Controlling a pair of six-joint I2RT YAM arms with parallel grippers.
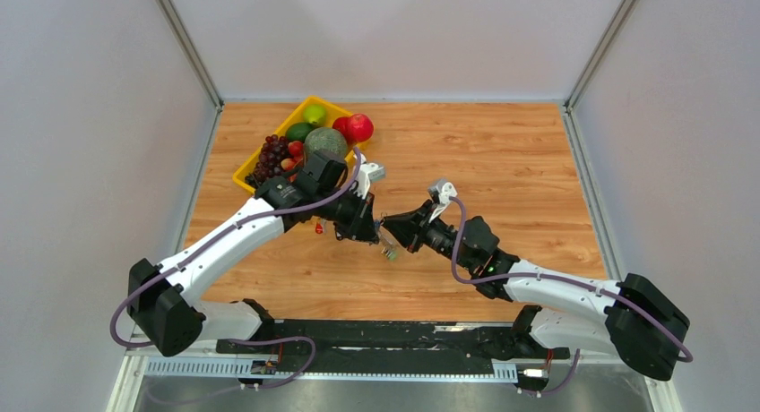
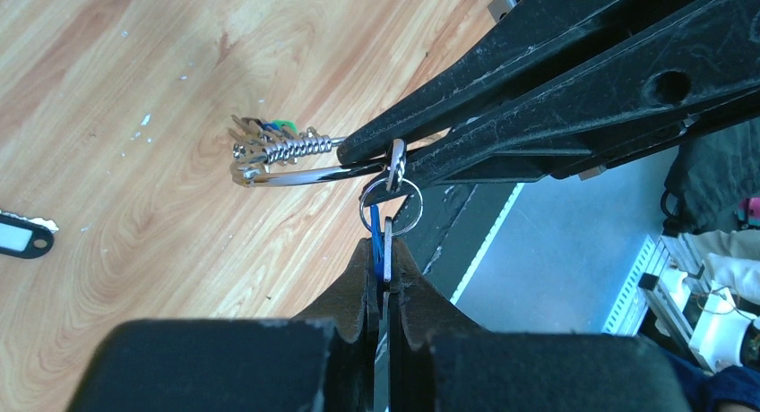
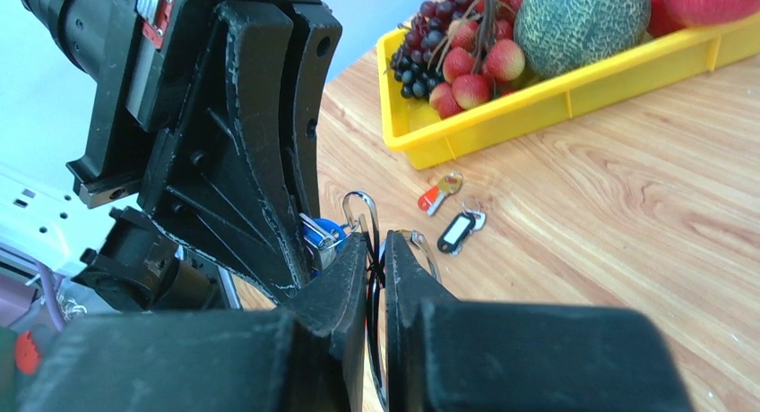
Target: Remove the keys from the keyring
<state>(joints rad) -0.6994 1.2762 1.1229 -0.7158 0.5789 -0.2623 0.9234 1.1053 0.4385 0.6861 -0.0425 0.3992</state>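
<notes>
My left gripper is going to pull away from the keyring (image 2: 296,176) next and move down to let go over the black-tagged key (image 2: 25,236), because that key is below, to its left in the top view.
Both grippers meet above the middle of the table. My left gripper (image 2: 384,251) is shut on a blue-tagged key (image 2: 377,253) that hangs by a small split ring (image 2: 405,217) from the keyring (image 2: 296,176). My right gripper (image 3: 375,244) is shut on the keyring's silver wire (image 3: 360,200). The rest of the keys (image 2: 269,143), with green and blue tags, bunch at the keyring's far end and hang above the wood. In the top view the left gripper (image 1: 369,224) and right gripper (image 1: 396,229) are tip to tip, with the keys (image 1: 390,252) dangling below.
A red-tagged key (image 3: 439,195) and a black-tagged key (image 3: 458,230) lie loose on the table, the latter also in the left wrist view (image 2: 22,237). A yellow fruit tray (image 1: 254,160) stands at the back left. The table's near edge (image 2: 484,242) lies well away from the grippers.
</notes>
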